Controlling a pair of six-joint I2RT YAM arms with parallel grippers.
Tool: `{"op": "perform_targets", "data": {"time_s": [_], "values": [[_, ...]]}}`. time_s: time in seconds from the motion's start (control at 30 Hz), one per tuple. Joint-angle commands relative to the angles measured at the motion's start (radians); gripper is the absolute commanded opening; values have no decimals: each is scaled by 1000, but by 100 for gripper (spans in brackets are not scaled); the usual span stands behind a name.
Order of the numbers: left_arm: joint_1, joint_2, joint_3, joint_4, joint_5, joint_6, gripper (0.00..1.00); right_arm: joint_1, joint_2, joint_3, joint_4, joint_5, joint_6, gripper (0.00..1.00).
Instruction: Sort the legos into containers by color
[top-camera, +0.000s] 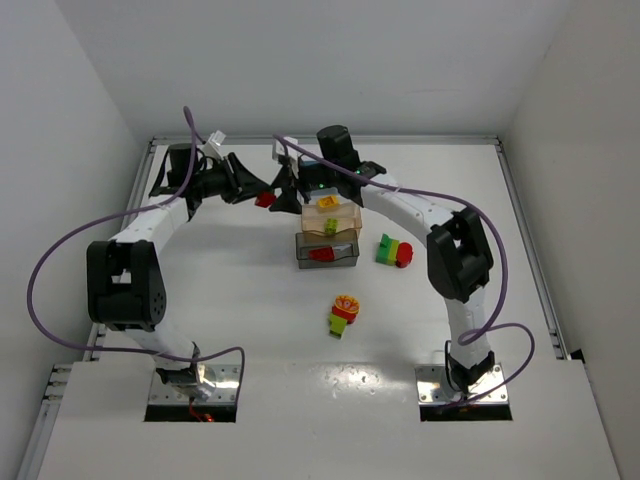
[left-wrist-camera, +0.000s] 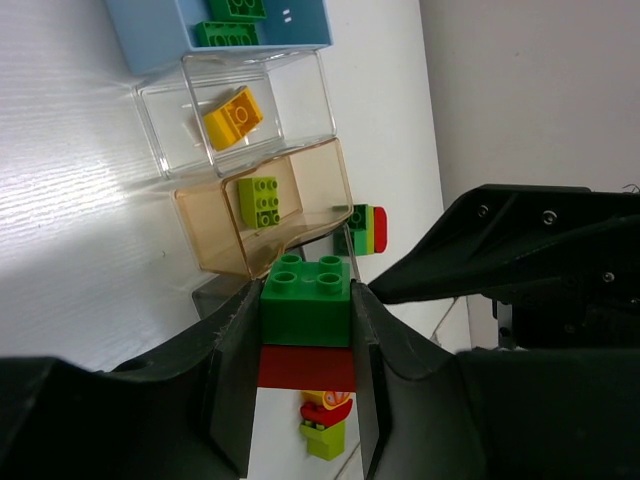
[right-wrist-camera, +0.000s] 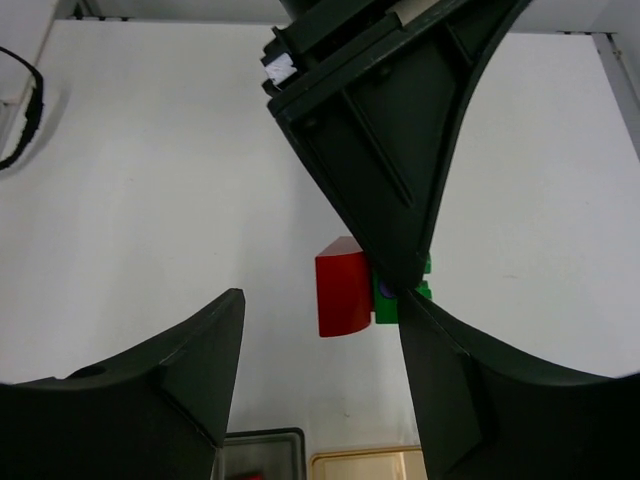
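Note:
The blue bin is below my left gripper and to its right in the top view. My left gripper should come down over the blue bin and release the green brick.
My left gripper (left-wrist-camera: 305, 300) is shut on a lego clump (left-wrist-camera: 305, 320), a green brick on a red one, held in the air left of the bins (top-camera: 265, 199). My right gripper (right-wrist-camera: 320, 300) is open and faces that clump (right-wrist-camera: 343, 290); its right finger is close against the left gripper's tip. The bins stand in a row: a blue bin (left-wrist-camera: 160, 40) with green bricks, a clear bin (left-wrist-camera: 300, 90) with a yellow brick, an orange-tan bin (left-wrist-camera: 330, 190) with a lime brick, and a smoky grey bin (top-camera: 327, 252) with a red brick.
Two loose multicolour clumps lie on the white table: one green, yellow and red (top-camera: 393, 251) right of the grey bin, another yellow, red and lime (top-camera: 344, 313) nearer the arm bases. White walls close in the table at the back and sides. Purple cables loop off both arms.

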Motion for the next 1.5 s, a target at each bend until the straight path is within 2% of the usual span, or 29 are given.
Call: {"op": "perform_targets", "data": {"time_s": [0.0, 0.1, 0.33, 0.53, 0.7, 0.93, 1.13, 1.27, 1.47], "values": [[-9, -7, 12, 37, 33, -10, 2, 19, -12, 7, 42, 43, -66, 62], [-9, -7, 12, 37, 33, -10, 2, 28, -12, -13, 53, 107, -100, 57], [-18, -7, 12, 57, 33, -30, 2, 38, -3, -23, 73, 117, -110, 52], [-27, -7, 12, 91, 33, -76, 2, 59, -12, -85, 140, 224, -148, 37], [-27, -7, -9, 137, 33, -130, 2, 79, -12, -112, 168, 256, -166, 29], [-36, 22, -20, 213, 13, -219, 2, 79, -12, -131, 168, 215, -166, 16], [-36, 40, -20, 204, -19, -228, 0, 79, -12, -141, 148, 174, -175, 7], [-36, 49, -7, 172, -50, -187, 0, 79, -31, -141, 96, 108, -194, 2], [-27, 60, 52, 88, -110, -89, 0, 61, -40, -121, 13, 13, -203, 1]]}}
